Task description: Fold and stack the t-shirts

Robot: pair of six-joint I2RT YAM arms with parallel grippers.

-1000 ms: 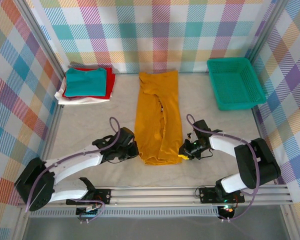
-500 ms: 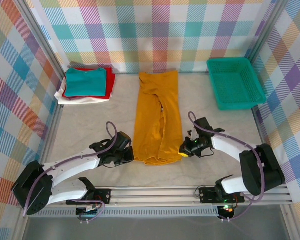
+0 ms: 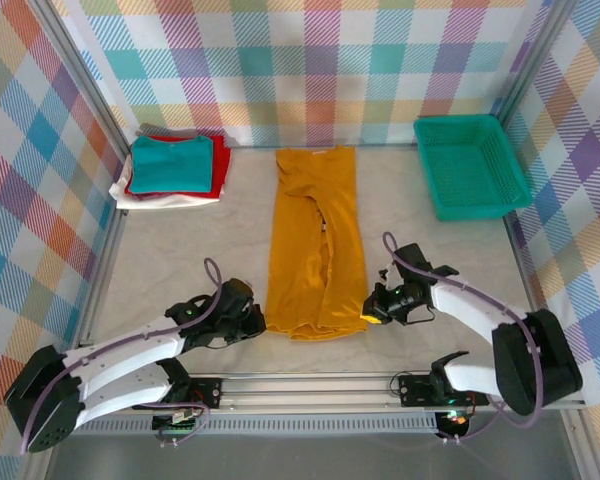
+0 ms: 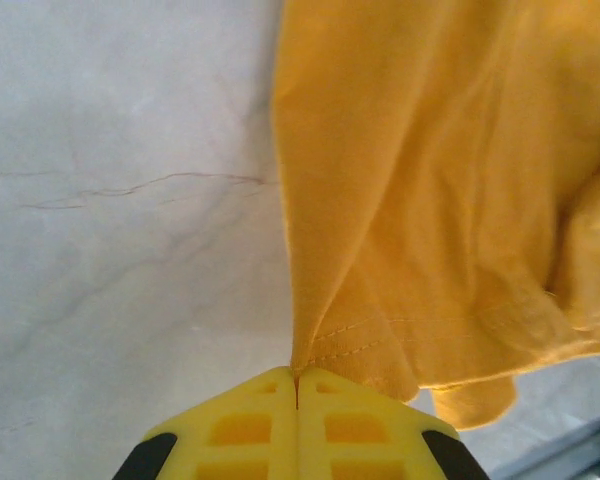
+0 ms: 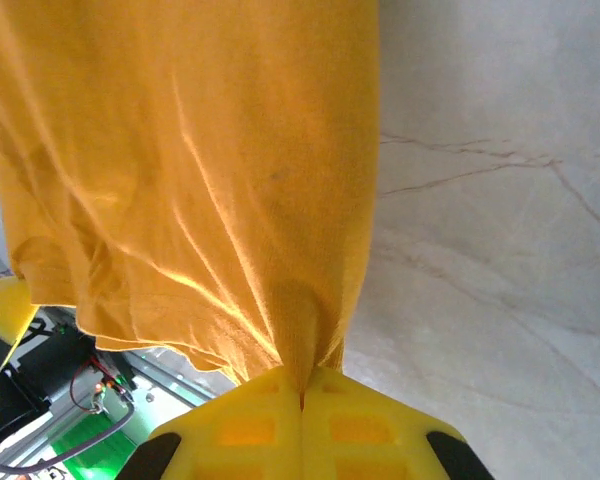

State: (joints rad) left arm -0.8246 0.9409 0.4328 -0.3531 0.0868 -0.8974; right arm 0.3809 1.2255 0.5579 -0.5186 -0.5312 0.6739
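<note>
The t-shirt's hem corner goes up and outward with my left gripper onto the t-shirt's far part (image 3: 290, 189) next for release. The t-shirt is still a long piece of cloth.
A mustard-yellow t-shirt (image 3: 315, 240) lies lengthwise down the middle of the table, folded into a long narrow strip. My left gripper (image 3: 259, 322) is shut on the t-shirt's near left hem corner (image 4: 325, 345). My right gripper (image 3: 368, 312) is shut on its near right corner (image 5: 300, 330). Both wrist views show yellow fingertips pressed together with the yellow cloth pinched between them and pulled taut. At the back left sits a stack of folded t-shirts (image 3: 172, 168), teal on top, then red, with white at the bottom.
A green mesh basket (image 3: 470, 165) stands at the back right. Checked cloth walls close in the table on three sides. The metal rail (image 3: 320, 385) with the arm bases runs along the near edge, close behind both grippers.
Both grippers have drawn back toward the near edge, dragging the yellow t-shirt's hem with them. The right gripper has closed fully on its corner.
</note>
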